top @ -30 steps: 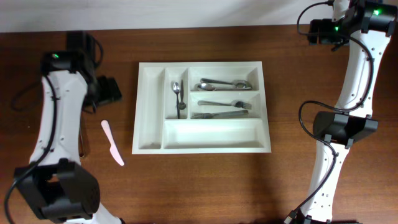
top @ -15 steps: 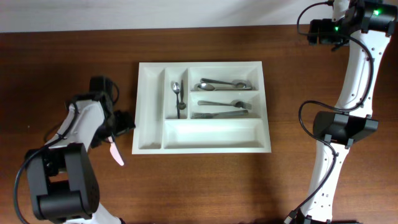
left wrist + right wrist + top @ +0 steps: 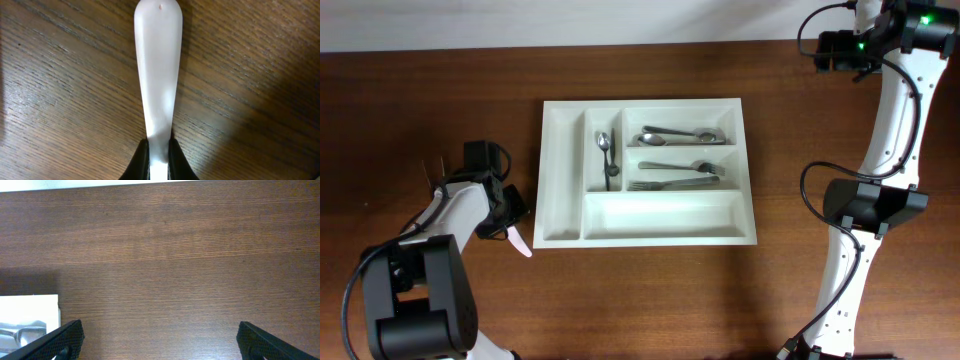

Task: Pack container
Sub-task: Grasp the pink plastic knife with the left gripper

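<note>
The tray's empty near section [image 3: 665,216] lies to the right of my left gripper in the overhead view, so I will lift the pale pink-white utensil [image 3: 521,242] across and release it inside.
The container [image 3: 560,180] is a large white tray in the middle of the table. A spoon [image 3: 603,146] lies in one of its narrow compartments, and spoons and forks [image 3: 678,158] fill two wide ones. To its left a pale pink-white plastic utensil [image 3: 521,242] lies on the wood. My left gripper [image 3: 508,218] is shut on its handle end. In the left wrist view the utensil [image 3: 156,75] runs straight up from the black fingertips [image 3: 141,161] that pinch it at my left gripper [image 3: 159,161]. My right gripper [image 3: 160,347] is open over bare wood, holding nothing.
The right arm [image 3: 890,120] stands along the table's right side, its wrist at the far right corner. A corner of the tray [image 3: 30,307] shows at the lower left of the right wrist view. The table's far edge [image 3: 150,185] runs just beyond.
My left arm swung toward the near side onto the plastic utensil and its jaws shut on it. The utensil shifted slightly toward the tray. The right arm stayed put.
</note>
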### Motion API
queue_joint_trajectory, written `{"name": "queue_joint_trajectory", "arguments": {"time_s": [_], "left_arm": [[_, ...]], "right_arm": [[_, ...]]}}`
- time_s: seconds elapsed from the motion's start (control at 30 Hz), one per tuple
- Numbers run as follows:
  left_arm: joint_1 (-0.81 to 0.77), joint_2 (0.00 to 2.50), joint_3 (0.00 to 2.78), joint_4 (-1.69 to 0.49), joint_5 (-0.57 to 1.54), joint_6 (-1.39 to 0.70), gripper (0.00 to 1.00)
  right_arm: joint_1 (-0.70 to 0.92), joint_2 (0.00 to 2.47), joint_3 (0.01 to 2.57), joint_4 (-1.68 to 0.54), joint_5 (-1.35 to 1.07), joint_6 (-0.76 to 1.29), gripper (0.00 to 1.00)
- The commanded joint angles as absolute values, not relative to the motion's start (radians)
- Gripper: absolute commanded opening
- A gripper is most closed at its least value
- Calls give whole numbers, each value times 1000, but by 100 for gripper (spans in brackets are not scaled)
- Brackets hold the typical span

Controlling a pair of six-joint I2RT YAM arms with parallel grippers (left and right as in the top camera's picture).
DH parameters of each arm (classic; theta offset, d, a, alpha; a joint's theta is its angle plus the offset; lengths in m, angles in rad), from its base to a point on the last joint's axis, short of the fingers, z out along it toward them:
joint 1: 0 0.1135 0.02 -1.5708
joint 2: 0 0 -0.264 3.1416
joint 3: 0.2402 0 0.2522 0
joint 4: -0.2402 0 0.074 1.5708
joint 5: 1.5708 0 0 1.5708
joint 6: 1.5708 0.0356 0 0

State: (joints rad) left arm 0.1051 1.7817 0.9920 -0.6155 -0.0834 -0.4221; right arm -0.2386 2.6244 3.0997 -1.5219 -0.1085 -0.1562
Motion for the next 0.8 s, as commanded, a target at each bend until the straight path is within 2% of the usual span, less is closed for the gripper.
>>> {"name": "queue_joint_trajectory", "arguments": {"time_s": [0.0,0.53,0.77], "left_arm": [[108,1789,965,-611,-94,-426,2],[107,1699,1159,-669,-93,-341,2],[80,1643,1233,-713,-31,-258,2]], "right_arm": [[-236,2606,3107,-1523,-100,-148,99],[-236,2606,3107,-1523,-100,-148,99],[-236,2606,3107,-1523,-100,-148,99]]}}
